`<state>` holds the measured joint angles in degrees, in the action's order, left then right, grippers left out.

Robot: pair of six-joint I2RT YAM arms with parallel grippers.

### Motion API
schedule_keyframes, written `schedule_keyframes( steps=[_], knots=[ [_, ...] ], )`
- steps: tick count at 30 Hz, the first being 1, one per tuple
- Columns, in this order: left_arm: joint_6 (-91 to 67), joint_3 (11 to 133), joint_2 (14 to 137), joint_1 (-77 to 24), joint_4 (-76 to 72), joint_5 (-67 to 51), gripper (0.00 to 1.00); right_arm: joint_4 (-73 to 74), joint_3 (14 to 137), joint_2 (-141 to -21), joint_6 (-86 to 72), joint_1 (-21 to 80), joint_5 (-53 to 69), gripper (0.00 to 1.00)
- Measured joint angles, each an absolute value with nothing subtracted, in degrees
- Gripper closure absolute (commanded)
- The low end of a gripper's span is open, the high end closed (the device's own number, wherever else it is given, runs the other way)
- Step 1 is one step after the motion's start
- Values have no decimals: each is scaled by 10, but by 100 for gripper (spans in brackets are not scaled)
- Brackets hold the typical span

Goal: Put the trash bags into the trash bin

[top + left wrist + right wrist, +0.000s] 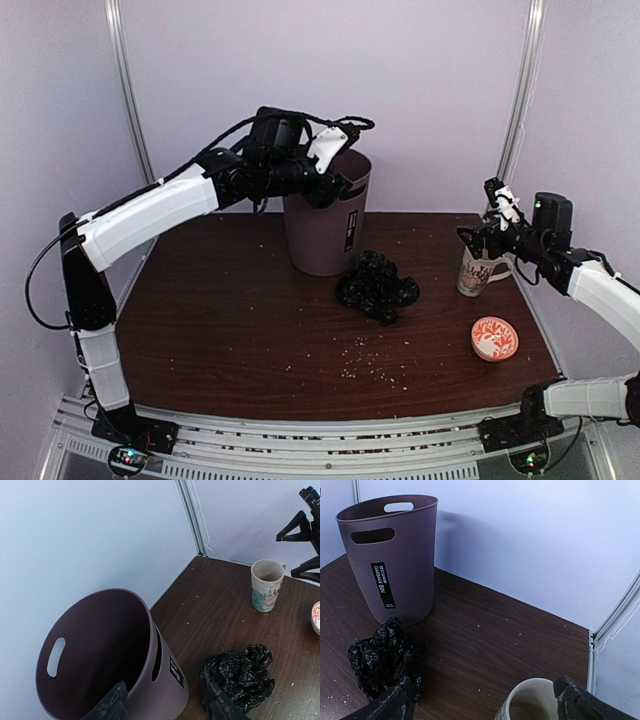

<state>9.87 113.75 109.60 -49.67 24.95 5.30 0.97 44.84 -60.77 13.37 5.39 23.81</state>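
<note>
The crumpled bags lie outside the bin (322, 230), so my right gripper should next go down and to the left in the top view, from the mug onto them.
The mauve-brown trash bin (322, 230) stands upright at the back middle of the table. A heap of crumpled black trash bags (378, 287) lies on the table just right of its base. My left gripper (335, 175) hovers open and empty over the bin's near-right rim. In the left wrist view (167, 707) one finger is over the bin's inside and the other over the bags (240, 675). The part of the bin's inside (100, 650) that shows holds nothing. My right gripper (482, 222) is open and empty above the mug, far right of the bags (382, 655) and the bin (395, 555).
A patterned cream mug (478, 270) stands at the right, below my right gripper, and also shows in the right wrist view (530, 702). A small red-patterned bowl (494, 338) sits in front of it. Crumbs are scattered on the dark wooden table (230, 320). Lilac walls close in the back and sides.
</note>
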Motion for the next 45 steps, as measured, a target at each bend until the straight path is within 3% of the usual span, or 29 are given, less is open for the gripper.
schedule_keyframes(
  steps=[9, 22, 26, 33, 45],
  knots=[
    [100, 1012, 975, -549, 288, 99, 37, 15, 448, -641, 135, 55, 243, 3],
    [57, 733, 787, -661, 305, 175, 44, 22, 439, -643, 154, 55, 262, 1],
    [49, 650, 733, -668, 306, 156, 37, 21, 439, -644, 155, 55, 280, 0],
    [4, 549, 747, -668, 233, 168, 32, 58, 489, -731, 196, 112, 269, 15],
    [-118, 509, 837, -668, 74, 177, 31, 163, 666, -958, 274, 269, 204, 11]
  ],
)
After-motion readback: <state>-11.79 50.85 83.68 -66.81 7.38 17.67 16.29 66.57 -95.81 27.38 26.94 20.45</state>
